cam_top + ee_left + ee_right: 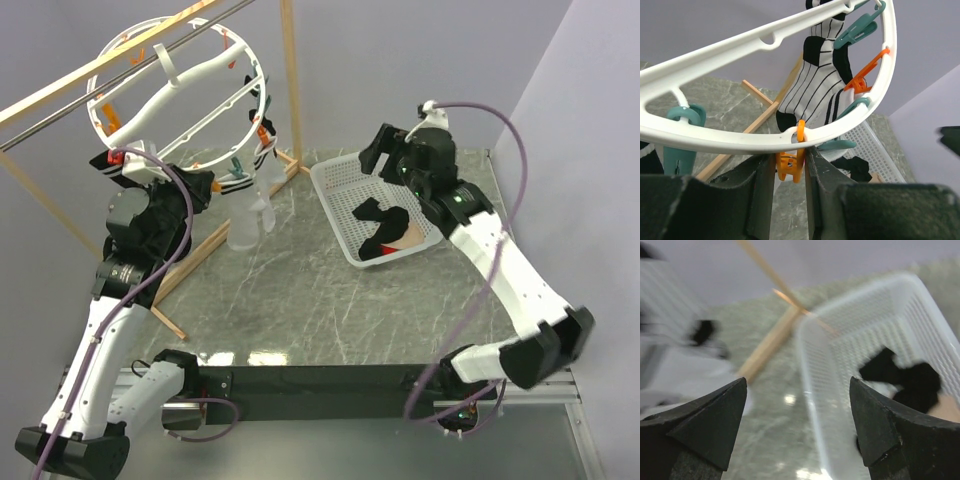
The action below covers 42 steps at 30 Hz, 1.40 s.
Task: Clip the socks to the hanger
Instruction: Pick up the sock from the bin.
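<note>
One black sock's top sticks out over bare mesh, clear of the rest, so my right gripper will move down onto it inside the basket's rim.
The hanger (200,75), a white ring with orange and teal clips, hangs from a rail at the back left. My left gripper (150,172) is under its lower rim (740,142), shut on an orange clip (790,169) there. A white sock with black stripes and patches (815,85) hangs from clips on the ring's far side. Black socks (385,225) lie in the white mesh basket (335,190); the right wrist view shows these socks (912,380) too. My right gripper (385,150) hovers over the basket's far left rim (807,390), wide open and holding nothing (797,405).
A wooden rack with an upright post (290,80) and a floor bar (215,245) carries the rail. Pale white socks hang from the hanger in front of the floor bar. The wall is close behind.
</note>
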Motion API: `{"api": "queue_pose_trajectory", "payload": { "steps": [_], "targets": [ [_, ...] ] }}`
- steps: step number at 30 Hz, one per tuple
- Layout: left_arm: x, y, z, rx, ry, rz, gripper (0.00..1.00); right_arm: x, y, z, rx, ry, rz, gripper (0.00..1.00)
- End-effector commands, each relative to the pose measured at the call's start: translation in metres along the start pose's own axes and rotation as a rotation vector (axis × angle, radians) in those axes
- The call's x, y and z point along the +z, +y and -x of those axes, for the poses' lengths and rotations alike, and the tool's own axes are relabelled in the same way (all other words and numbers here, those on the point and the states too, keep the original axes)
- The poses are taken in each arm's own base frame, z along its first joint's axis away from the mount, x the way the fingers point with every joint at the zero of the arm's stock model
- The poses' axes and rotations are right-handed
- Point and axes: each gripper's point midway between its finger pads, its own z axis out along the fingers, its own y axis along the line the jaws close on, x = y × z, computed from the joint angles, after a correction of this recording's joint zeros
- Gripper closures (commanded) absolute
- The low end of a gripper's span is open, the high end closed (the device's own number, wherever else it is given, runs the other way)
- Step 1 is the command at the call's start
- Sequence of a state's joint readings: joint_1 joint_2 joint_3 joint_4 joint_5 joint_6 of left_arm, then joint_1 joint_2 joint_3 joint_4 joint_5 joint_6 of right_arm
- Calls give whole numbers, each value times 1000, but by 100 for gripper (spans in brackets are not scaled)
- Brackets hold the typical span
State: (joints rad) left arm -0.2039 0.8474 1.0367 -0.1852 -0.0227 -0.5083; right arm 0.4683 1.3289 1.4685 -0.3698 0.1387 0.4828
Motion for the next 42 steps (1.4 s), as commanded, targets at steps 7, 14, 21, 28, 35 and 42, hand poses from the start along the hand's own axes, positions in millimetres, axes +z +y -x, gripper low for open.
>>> {"api": "queue_pose_trajectory", "payload": {
  "steps": [7, 14, 21, 28, 35, 42],
  "targets": [
    [0, -25, 31, 9, -65, -68, 89, 103, -101, -103, 37, 257, -347, 24],
    [-1, -28, 30, 5, -58, -85, 89, 155, -141, -136, 100, 322, -376, 39],
    [-1, -28, 31, 2, -78, -89, 88, 182, -168, -156, 66, 408, -411, 41],
    [-1, -26, 29, 0, -65, -82, 88, 196, -184, -171, 39, 430, -438, 49],
    [-10, -25, 37, 4, -104, -71, 87, 197, -197, -183, -7, 474, -485, 48],
    [-9, -22, 36, 15, -101, -59, 87, 191, -208, -198, -36, 513, -505, 48]
  ]
}}
